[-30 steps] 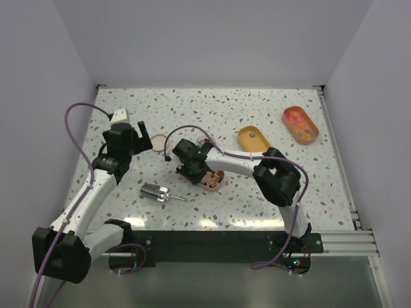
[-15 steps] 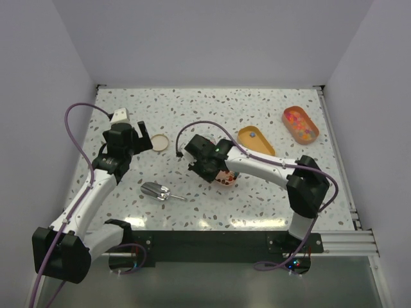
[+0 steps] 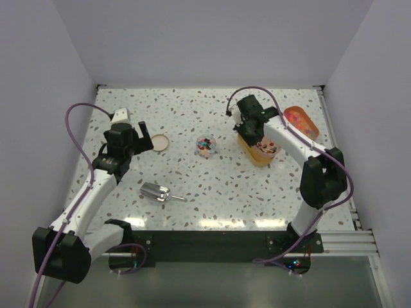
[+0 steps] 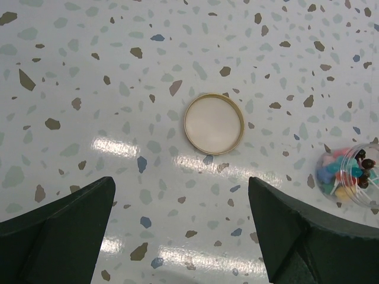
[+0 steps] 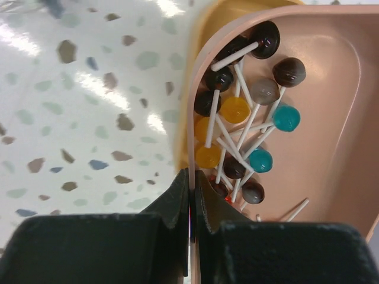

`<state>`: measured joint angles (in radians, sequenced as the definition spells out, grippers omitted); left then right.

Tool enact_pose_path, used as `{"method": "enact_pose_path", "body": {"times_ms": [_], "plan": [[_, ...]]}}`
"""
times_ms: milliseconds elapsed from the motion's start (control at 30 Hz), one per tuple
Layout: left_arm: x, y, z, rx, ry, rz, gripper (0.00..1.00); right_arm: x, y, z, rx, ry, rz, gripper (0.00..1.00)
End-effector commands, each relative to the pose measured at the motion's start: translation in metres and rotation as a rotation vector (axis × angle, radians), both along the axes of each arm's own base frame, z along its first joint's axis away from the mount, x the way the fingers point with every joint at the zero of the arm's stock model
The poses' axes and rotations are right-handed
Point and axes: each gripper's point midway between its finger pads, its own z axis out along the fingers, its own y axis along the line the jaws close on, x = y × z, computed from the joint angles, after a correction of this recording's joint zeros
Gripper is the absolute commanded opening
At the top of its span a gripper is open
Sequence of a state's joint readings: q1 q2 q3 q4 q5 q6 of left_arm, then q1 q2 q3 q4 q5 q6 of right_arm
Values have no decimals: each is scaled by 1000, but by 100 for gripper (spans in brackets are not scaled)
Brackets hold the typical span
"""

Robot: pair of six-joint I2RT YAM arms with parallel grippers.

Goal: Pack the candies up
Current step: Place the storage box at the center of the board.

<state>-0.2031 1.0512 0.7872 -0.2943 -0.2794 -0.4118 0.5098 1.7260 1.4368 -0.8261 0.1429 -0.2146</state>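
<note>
The pink dish [image 5: 331,148] overhangs the second orange tray, so my right gripper will shift toward the candy-filled tray, lower to the table between both trays and release.
A small clear jar [image 3: 205,145] of mixed-colour candies stands mid-table and also shows in the left wrist view [image 4: 349,177]. More loose coloured candies fill an orange oval tray [image 3: 300,124] at the back right. My right gripper [image 3: 255,135] [image 5: 190,177] is shut on the rim of a pink oval dish [image 5: 331,148], which holds lollipops [image 5: 237,109] in brown, yellow and teal. It holds the dish over a second orange tray [image 3: 255,154] [image 5: 213,23]. My left gripper [image 3: 138,138] [image 4: 180,189] is open and empty, just short of a round cream lid [image 3: 159,142] [image 4: 213,123].
A metal scoop [image 3: 157,191] lies on the speckled table in front of the left arm. White walls close the table on the left, back and right. A rail runs along the right edge.
My right arm has carried the pink dish from the front middle to the back right, over the orange tray. The jar now stands uncovered. The left arm has not moved.
</note>
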Motion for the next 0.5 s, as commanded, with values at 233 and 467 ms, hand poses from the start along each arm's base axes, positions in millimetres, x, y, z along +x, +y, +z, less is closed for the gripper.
{"method": "enact_pose_path", "body": {"times_ms": [233,467], "plan": [[6,-4,11,-34,-43,-9,99,78,-71,-5,74,-32,-93,0],[6,-6,10,-35,-40,-18,99,89,-95,-29,107,-12,-141,0]]}}
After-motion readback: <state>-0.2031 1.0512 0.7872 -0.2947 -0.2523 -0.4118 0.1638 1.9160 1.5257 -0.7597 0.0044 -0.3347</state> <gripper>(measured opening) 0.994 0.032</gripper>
